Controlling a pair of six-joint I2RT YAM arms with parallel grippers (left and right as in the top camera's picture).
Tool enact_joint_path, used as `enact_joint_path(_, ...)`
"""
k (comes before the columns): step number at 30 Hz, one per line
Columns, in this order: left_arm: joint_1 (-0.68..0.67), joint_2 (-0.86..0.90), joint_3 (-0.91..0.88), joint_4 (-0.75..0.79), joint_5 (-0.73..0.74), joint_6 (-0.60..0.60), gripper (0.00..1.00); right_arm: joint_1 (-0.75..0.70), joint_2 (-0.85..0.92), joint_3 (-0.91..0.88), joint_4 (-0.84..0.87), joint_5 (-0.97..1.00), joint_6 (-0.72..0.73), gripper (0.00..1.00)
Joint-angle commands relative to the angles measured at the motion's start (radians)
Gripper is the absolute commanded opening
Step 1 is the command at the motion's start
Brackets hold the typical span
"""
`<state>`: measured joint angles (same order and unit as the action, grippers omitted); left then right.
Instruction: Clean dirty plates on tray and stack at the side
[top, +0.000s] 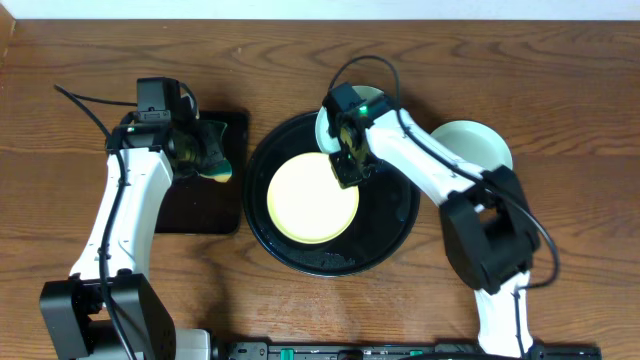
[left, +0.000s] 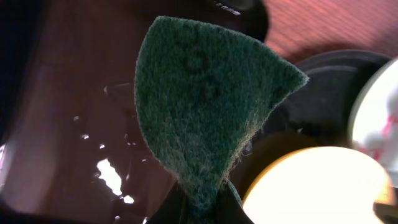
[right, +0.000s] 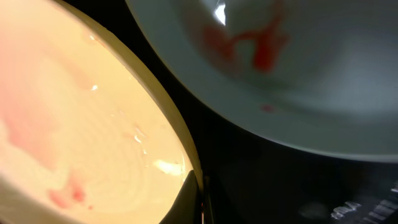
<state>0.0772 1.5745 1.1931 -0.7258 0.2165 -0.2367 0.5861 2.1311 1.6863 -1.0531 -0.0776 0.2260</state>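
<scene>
The pale yellow plate (top: 312, 197) still has red smears on it, so my right gripper will lift and tilt it next, then let it drop back into the round tray (top: 392, 225).
A pale yellow plate (top: 312, 197) with red smears lies in the round black tray (top: 392, 225). My right gripper (top: 349, 168) is shut on its rim (right: 198, 198), at the plate's far right edge. A mint plate (top: 324, 125) with red smears (right: 280, 68) lies in the tray just behind it, partly hidden by the arm. Another mint plate (top: 476, 146) sits on the table to the right of the tray. My left gripper (top: 203, 150) is shut on a green sponge (left: 199, 106) and holds it above the rectangular tray; the yellow plate (left: 311, 186) shows beyond it.
A smaller rectangular black tray (top: 205, 215) lies left of the round tray, under my left gripper; its glossy surface shows in the left wrist view (left: 68, 124). The wooden table (top: 580, 250) extends to the right and front.
</scene>
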Motion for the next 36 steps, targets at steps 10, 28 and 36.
enact_joint_path(10, 0.006, -0.003, 0.014, 0.0, -0.058, -0.009, 0.07, 0.042, -0.229, 0.002, 0.012, 0.523, 0.005, 0.01)
enact_joint_path(28, 0.006, -0.003, 0.014, 0.0, -0.057, -0.009, 0.07, 0.307, -0.262, 0.002, 0.01, 1.221, 0.078, 0.01)
enact_joint_path(36, 0.006, -0.003, 0.014, 0.0, -0.057, -0.009, 0.07, 0.319, -0.262, 0.001, -0.041, 1.028, 0.229, 0.01)
